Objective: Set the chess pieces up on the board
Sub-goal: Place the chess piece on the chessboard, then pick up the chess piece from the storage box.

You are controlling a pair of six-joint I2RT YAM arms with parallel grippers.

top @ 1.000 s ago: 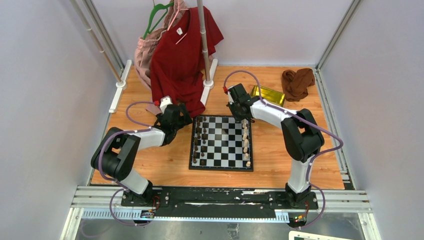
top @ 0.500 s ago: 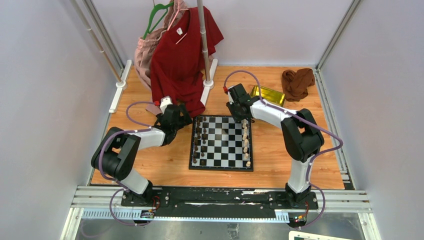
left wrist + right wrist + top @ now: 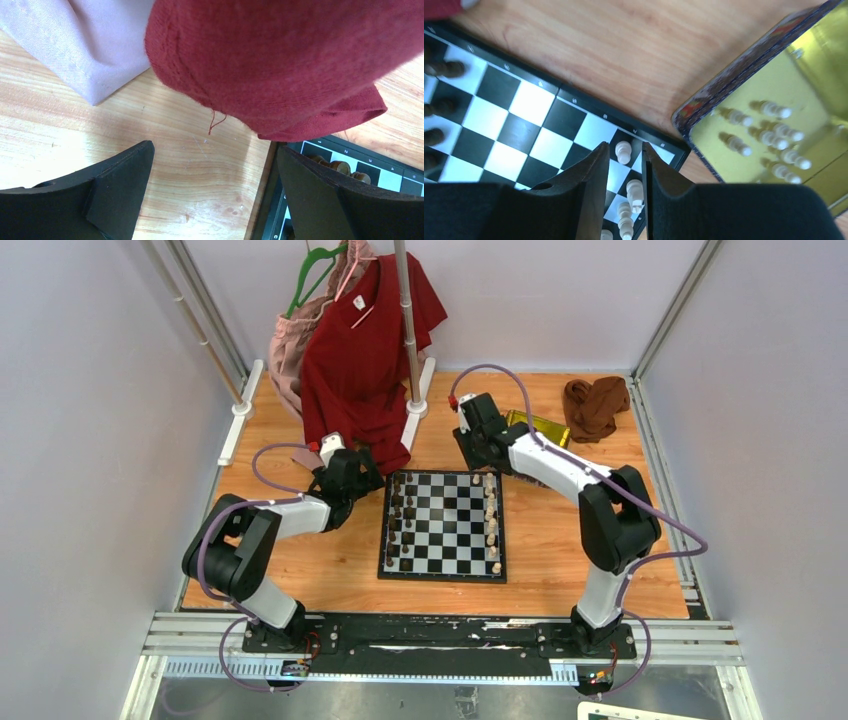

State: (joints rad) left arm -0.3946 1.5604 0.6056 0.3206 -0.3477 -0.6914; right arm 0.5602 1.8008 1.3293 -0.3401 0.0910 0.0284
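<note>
I should next move my right gripper across and down onto the tin's outermost cream piece (image 3: 776, 110), because the piece stands below the gripper's fingers and to their right in the wrist view.
The board (image 3: 445, 530) lies mid-table. Dark chess pieces (image 3: 400, 525) line its left columns and cream chess pieces (image 3: 491, 520) its right column. My right gripper (image 3: 482, 462) hovers over the board's far right corner. In the right wrist view its jaws (image 3: 625, 146) stand a little apart, open and holding nothing. A cream pawn (image 3: 623, 151) stands on the dark square next to the corner square just below the tips. My left gripper (image 3: 368, 472) is wide open (image 3: 215, 150) over bare wood beside the board's far left corner (image 3: 320, 150), with dark pieces (image 3: 340, 166) just past its right finger.
An open gold tin (image 3: 540, 426) behind the board's right corner holds several cream pieces (image 3: 774, 132). A red shirt (image 3: 365, 350) and a pink garment (image 3: 290, 345) hang over the far left, the shirt's hem (image 3: 300, 65) above my left gripper. A brown cloth (image 3: 595, 405) lies far right.
My right gripper has opened, leaving a cream pawn on the board near its far right corner, and has drawn back and up toward the tin. The left arm has not moved.
</note>
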